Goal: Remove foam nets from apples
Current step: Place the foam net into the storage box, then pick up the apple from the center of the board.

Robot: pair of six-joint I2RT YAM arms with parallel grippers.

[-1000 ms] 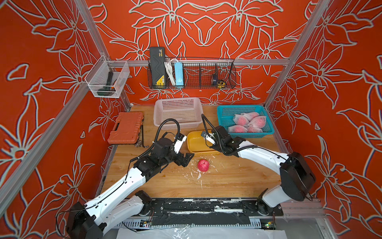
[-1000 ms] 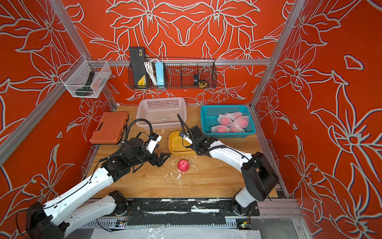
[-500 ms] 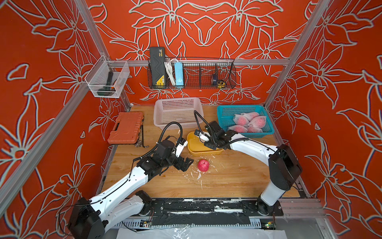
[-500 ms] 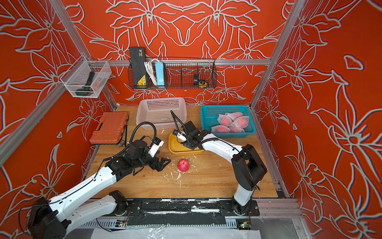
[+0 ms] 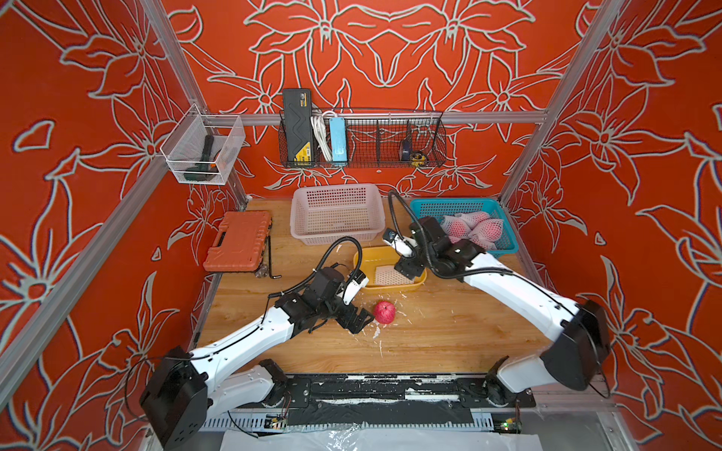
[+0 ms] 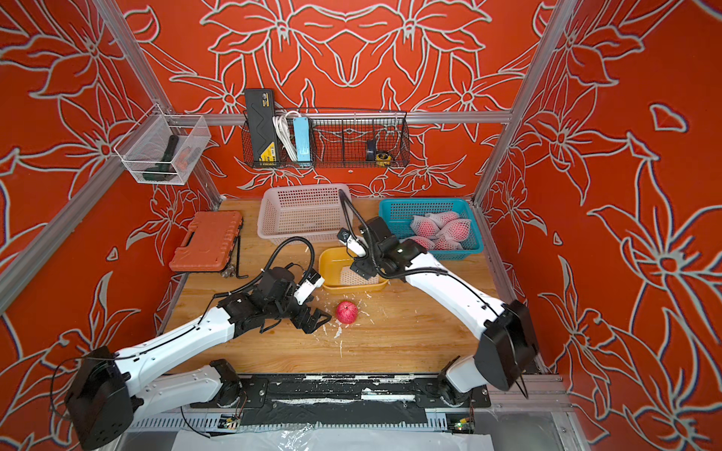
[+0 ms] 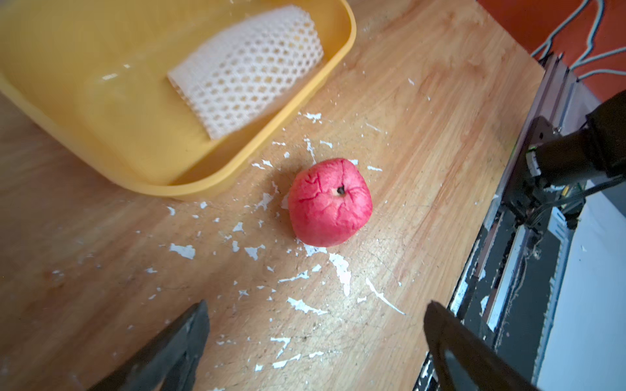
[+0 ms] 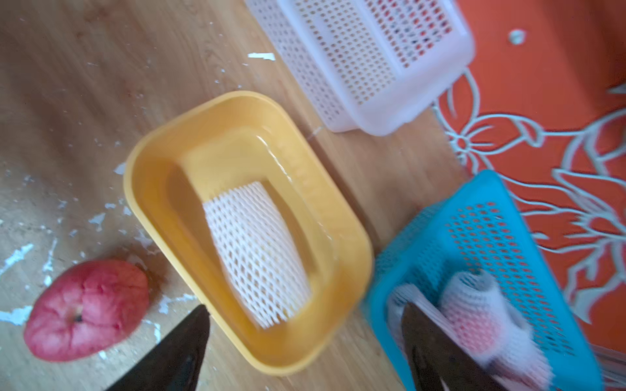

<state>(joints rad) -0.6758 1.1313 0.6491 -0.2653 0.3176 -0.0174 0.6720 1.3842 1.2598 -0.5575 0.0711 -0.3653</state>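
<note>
The bare apple [image 5: 385, 311] [image 7: 330, 202] lies below and beyond my left gripper's open fingers, so I need to move down toward it until they straddle it, then close.
A bare pinkish-red apple [image 5: 385, 311] [image 6: 347, 311] lies on the wooden table among white flakes. My left gripper [image 5: 357, 318] [image 7: 316, 306] is open just to its left, and the apple [image 7: 330, 202] lies a little beyond the fingertips. One empty foam net [image 5: 386, 275] [image 7: 245, 69] [image 8: 257, 254] lies flat in the yellow tub [image 5: 365, 255]. My right gripper [image 5: 406, 269] [image 8: 305, 307] hangs open over the tub's right end with nothing between its fingers. Several apples in foam nets [image 5: 472, 230] [image 6: 441, 230] [image 8: 481, 315] lie in the blue basket [image 5: 453, 203].
An empty pale pink basket [image 5: 338, 213] stands behind the tub. An orange tool case [image 5: 238, 242] and a hex key [image 5: 270, 261] lie at the left. A wire rack [image 5: 363, 136] hangs on the back wall. The black front rail [image 7: 508, 270] runs close to the apple.
My right gripper has opened over the yellow tub, and the foam net now lies loose in it. My left gripper has moved down closer to the bare apple, still open.
</note>
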